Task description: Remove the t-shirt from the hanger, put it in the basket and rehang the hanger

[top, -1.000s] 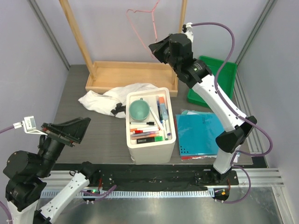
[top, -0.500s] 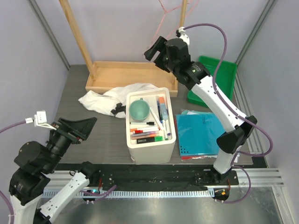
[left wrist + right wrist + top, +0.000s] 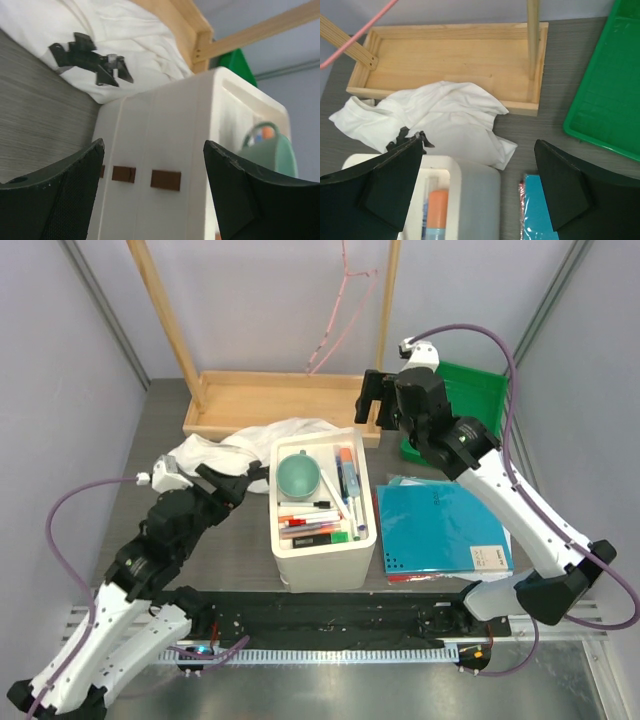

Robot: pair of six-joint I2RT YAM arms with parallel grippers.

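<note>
I will next move my left gripper outward, away from the white box, and then down onto the shirt beside its black mark [image 3: 90,56], because the side of the box faces my fingers.
The white t-shirt [image 3: 235,452] lies crumpled on the table in front of the wooden rack base, off the hanger, with its black mark [image 3: 90,56] facing up. It also shows below my right gripper [image 3: 445,117]. The pink wire hanger [image 3: 338,320] hangs bare from the rack, and a piece of its wire [image 3: 357,42] crosses the right wrist view's top left corner. My right gripper [image 3: 376,403] [image 3: 479,145] is open and empty, below and right of the hanger. My left gripper [image 3: 238,480] [image 3: 153,147] is open and empty, low by the white box, just short of the shirt.
A white box [image 3: 318,540] of pens with a green cup [image 3: 297,476] stands mid-table, its side wall [image 3: 165,165] right in front of the left fingers. The wooden rack's tray [image 3: 280,400] and posts stand behind. A green tray [image 3: 470,390] and blue folder [image 3: 440,525] lie right.
My right gripper opened, let go of the hanger and dropped back to the right; the hanger swung and now hangs free. My left arm moved forward and right to the white box.
</note>
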